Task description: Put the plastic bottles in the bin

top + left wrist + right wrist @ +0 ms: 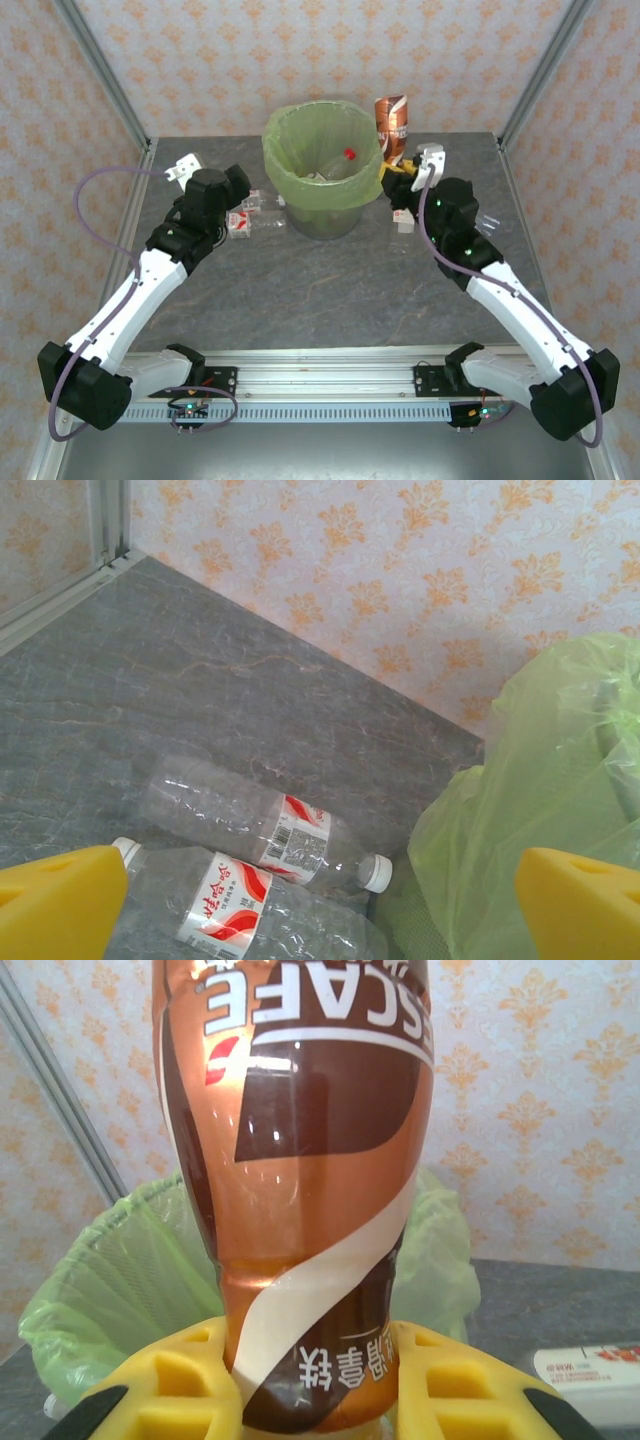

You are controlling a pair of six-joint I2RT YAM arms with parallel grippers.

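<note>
The brown bottle swings across next, tilts down and leaves my right gripper, as the bin's opening (322,150) (150,1260) lies there, beside the gripper, past the bin's rim.
The bin (300,205) stands at the back middle, lined with a light-green bag; a clear bottle with a red cap (349,154) lies inside. My right gripper (402,172) is shut on the narrow end of the brown bottle (391,122), holding it beside the bin's right rim. In the right wrist view the brown bottle (300,1210) sits between the yellow pads (170,1390), with the bin (120,1270) behind. My left gripper (243,187) is open over two clear bottles (243,222) left of the bin. The left wrist view shows these bottles (250,820) (230,910) below the open gripper (320,905).
Another labelled bottle (403,216) lies right of the bin under the right arm, and its label (590,1365) shows at the right wrist view's edge. Metal frame posts (110,80) (545,70) and patterned walls close the back and sides. The green bag (560,780) bulges close to the left gripper.
</note>
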